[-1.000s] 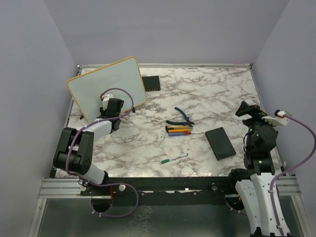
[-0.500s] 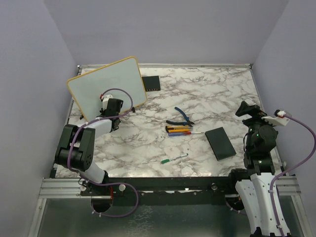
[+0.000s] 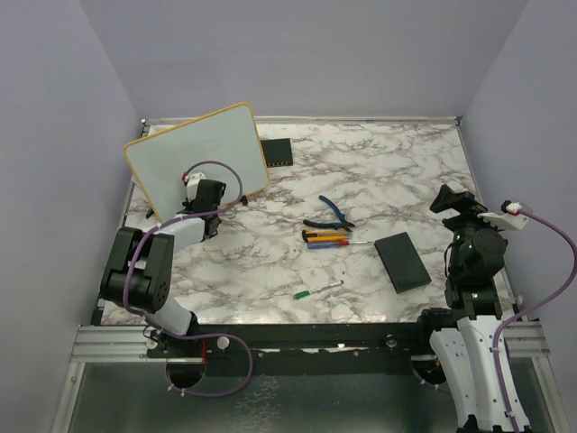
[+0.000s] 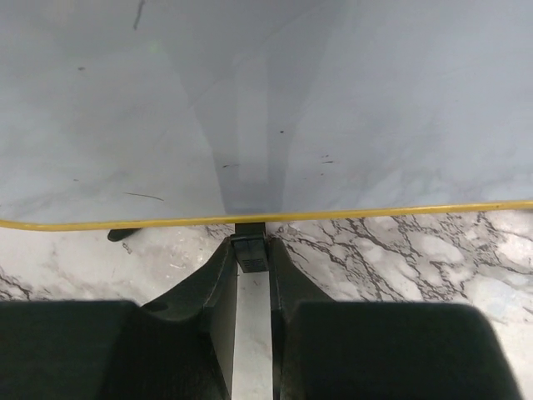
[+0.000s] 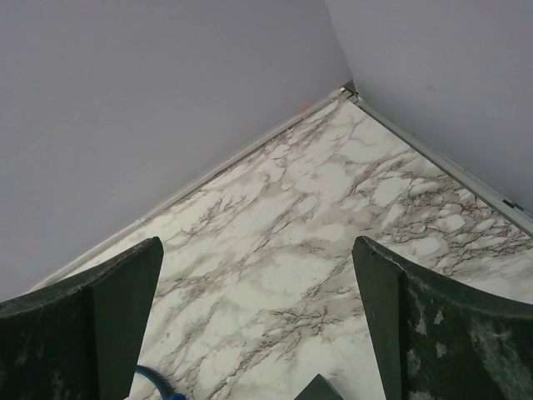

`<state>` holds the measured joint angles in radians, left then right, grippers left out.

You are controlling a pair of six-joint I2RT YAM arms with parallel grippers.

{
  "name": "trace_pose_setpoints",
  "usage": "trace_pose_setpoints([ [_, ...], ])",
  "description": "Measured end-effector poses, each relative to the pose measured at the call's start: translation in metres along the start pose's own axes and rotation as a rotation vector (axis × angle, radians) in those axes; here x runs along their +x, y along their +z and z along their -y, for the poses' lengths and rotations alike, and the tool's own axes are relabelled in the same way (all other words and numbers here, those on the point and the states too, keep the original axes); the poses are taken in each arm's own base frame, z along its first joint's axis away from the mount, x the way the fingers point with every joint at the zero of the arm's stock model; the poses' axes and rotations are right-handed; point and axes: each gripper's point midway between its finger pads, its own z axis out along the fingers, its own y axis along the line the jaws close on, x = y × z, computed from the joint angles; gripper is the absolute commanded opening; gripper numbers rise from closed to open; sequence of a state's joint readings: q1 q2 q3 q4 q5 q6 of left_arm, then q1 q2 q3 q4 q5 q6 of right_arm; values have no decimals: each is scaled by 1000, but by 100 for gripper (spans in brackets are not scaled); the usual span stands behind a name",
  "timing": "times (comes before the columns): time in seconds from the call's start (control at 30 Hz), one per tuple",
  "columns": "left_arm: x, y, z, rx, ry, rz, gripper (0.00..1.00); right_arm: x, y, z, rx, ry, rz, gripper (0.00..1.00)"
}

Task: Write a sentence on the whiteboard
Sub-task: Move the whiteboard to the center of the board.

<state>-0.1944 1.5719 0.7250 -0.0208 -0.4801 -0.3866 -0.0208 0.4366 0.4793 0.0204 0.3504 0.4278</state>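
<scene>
The left gripper drags the whiteboard by its small black foot toward the pliers and back next, then opens, since the whiteboard stands far off beside the wall.
The whiteboard, yellow-framed, stands tilted at the far left. Its white face is blank apart from faint smudges; no teal sentence shows on it. In the left wrist view the board fills the top, with its yellow bottom edge just ahead of my fingers. My left gripper is at the board's lower edge, its jaws nearly together on the board's small black foot. My right gripper is open and empty, held above the table's right side, far from the board.
A green marker lies near the front middle. Several screwdrivers and blue-handled pliers lie mid-table. One black pad lies at the right; another sits behind the board's right corner. Walls close in on three sides.
The left gripper and the whiteboard's lower edge have shifted very slightly toward the far side. The right arm has not moved.
</scene>
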Motion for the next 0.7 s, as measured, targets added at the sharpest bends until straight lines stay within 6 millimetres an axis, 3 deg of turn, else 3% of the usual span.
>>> trace_pose_setpoints([
  [0.33,3,-21,27,50,0,22,0,0,0,0,0,2,0,100],
  [0.7,21,-36,50,87,-7,-1,0,0,0,0,0,2,0,100],
])
